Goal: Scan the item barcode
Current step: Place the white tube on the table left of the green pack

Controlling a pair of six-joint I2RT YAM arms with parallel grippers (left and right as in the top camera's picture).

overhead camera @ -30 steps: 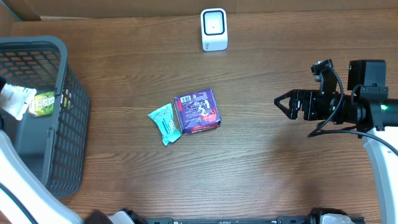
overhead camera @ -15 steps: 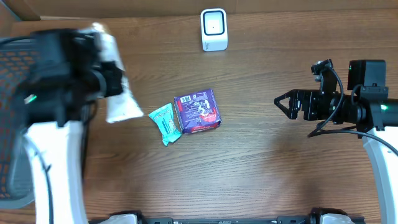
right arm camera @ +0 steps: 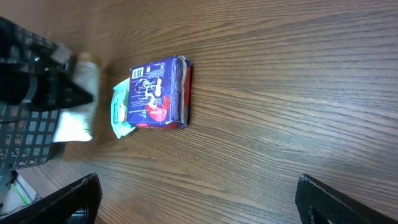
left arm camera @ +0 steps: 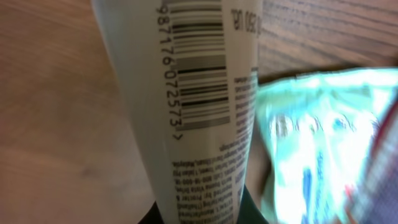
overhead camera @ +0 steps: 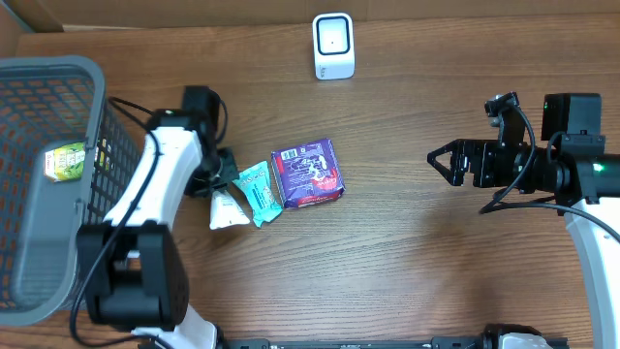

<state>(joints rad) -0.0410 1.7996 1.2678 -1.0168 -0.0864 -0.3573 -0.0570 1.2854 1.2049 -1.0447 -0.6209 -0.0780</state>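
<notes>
My left gripper lowers toward the packet's basket-side edge and releases the tube atop the table next, as the white tube's wide end sits beside the teal packet.
My left gripper is shut on a white tube, whose wide end hangs above the wooden table just left of a teal packet. In the left wrist view the white tube fills the frame with its barcode facing the camera, and the teal packet lies to its right. A purple box sits beside the packet. The white scanner stands at the table's far edge. My right gripper hangs open and empty at the right; its view shows the purple box and the tube.
A grey mesh basket stands at the left edge with a green-labelled item inside. Bare wood lies between the purple box and the right arm.
The left arm has swung out of the basket with the white tube and brought it down beside the teal packet. The right arm has not moved.
</notes>
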